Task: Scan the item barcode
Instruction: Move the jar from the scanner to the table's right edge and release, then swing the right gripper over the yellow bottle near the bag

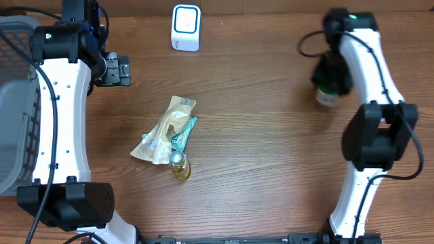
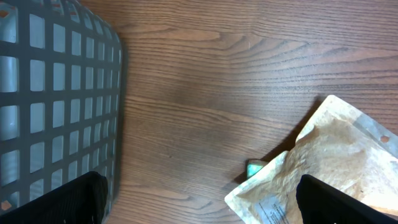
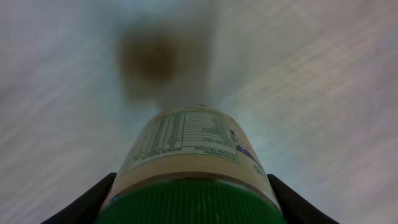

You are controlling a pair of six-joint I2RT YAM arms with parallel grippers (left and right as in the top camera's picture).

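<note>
My right gripper moves down, back and to the right in the overhead view, onto bare wood by the table's edge (image 1: 392,50) next, because that spot is clear.
My right gripper (image 1: 331,73) is shut on a jar with a green ribbed lid and a beige printed label (image 3: 186,146), held off the table at the far right. Its fingers (image 3: 87,202) press both sides just below the lid. In the overhead view only the jar's pale end (image 1: 327,97) shows under the gripper. I can make out no barcode on the label. A white scanner (image 1: 185,27) stands at the back centre. My left gripper (image 1: 116,69) hangs open and empty at the back left, with bare wood between its fingers (image 2: 78,199).
A pile lies mid-table: a kraft paper pouch (image 1: 171,125), a teal packet (image 1: 183,134) and a small bottle of golden liquid (image 1: 180,165). The pouch (image 2: 329,168) also shows in the left wrist view. A grey mesh basket (image 1: 15,102) stands at the left edge.
</note>
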